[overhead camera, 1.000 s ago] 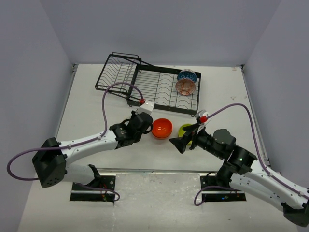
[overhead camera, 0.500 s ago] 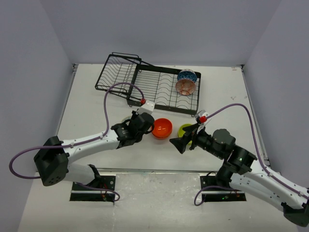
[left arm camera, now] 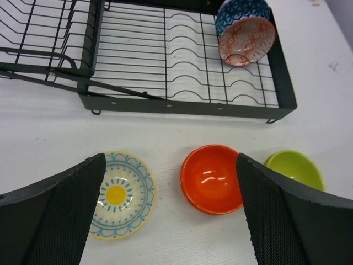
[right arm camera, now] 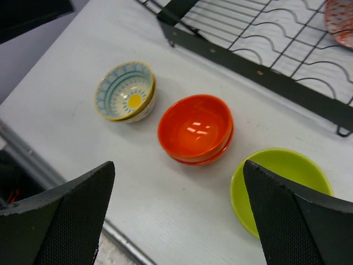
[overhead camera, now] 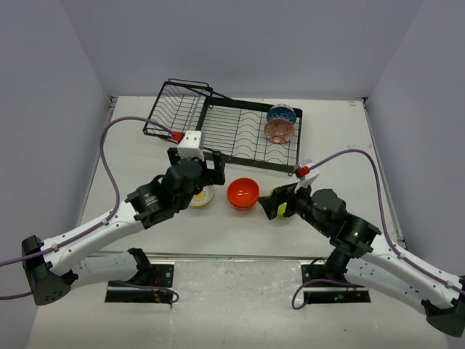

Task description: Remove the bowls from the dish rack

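The pinkish bowl is still in the rack (overhead camera: 218, 109), outward of my right gripper, so my right gripper should move outward next, turning, onto the pinkish bowl's rim (overhead camera: 292, 131) beside the rack's end.
The black wire dish rack (overhead camera: 218, 109) lies at the back of the table. A blue patterned bowl (overhead camera: 280, 113) and a pinkish patterned bowl (overhead camera: 279, 130) stand on edge at its right end. On the table in front of it sit three bowls in a row: cream with a yellow flower (left arm camera: 118, 194), orange-red (left arm camera: 211, 178) and lime green (left arm camera: 295, 168). My left gripper (left arm camera: 170, 165) hangs open above the cream and orange-red bowls and holds nothing. My right gripper (right arm camera: 177, 165) is open and empty, well above the table over the green bowl (right arm camera: 281, 176).
The rack's smaller tilted section (overhead camera: 178, 105) sticks out at the back left. A metal rail (right arm camera: 33, 160) runs along the table's near edge. Grey walls close in the table on three sides. The two arms' cables loop over the table.
My left gripper has opened and let go of the cream bowl, which now sits left of the orange-red one. The left arm has lifted and drawn back leftward. The right arm barely shifted.
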You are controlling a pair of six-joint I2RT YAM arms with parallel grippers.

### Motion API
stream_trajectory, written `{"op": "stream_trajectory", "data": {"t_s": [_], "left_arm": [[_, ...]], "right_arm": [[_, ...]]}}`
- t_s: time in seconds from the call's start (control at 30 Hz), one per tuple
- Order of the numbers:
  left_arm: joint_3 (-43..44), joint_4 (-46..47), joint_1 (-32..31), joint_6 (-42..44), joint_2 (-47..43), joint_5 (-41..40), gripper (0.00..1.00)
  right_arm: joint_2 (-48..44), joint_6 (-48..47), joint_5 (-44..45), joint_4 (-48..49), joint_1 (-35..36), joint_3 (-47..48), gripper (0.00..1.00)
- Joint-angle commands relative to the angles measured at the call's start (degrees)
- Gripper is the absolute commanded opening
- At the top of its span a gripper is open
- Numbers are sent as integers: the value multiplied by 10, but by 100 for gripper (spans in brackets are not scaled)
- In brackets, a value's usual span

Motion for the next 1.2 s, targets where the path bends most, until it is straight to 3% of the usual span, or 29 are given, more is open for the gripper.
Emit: {"op": "stream_trajectory", "data": {"t_s": [0.0,0.13,0.23,0.3,0.33,0.37,0.47,0.57,0.8,0.97,1.17], "left_arm": [[47,-61,6,-78,-5,8,100],[53,-183,6,-157,-74,-71,100],[55,-259,6,-195,-131,-91,100],[53,-283,5,-166,-176,-65,100],[52,-287,5,-152,-189,-56,100],[51,-294,6,-143,-202,-49,100],[33,-297,6,-111,-255,-51,100],[-14,-281,6,-85,-298,-76,100],[-54,-244,6,-62,-344,-73,100],[-55,-244,6,-57,-325,-57,100],[-55,-243,6,-56,-322,-48,100]], "right_arm": [[70,26,123,-14,-15,59,99],[201,16,115,-78,-111,144,99],[314,-54,139,-89,-162,214,99],[406,-145,164,-88,-183,263,99],[406,-184,171,-83,-189,279,99],[462,-269,179,-72,-194,300,99],[549,-379,180,-22,-215,346,99],[604,-444,164,3,-237,390,99],[672,-645,183,191,-249,384,99],[727,-681,192,213,-251,429,88],[772,-715,190,235,-264,465,84]]}}
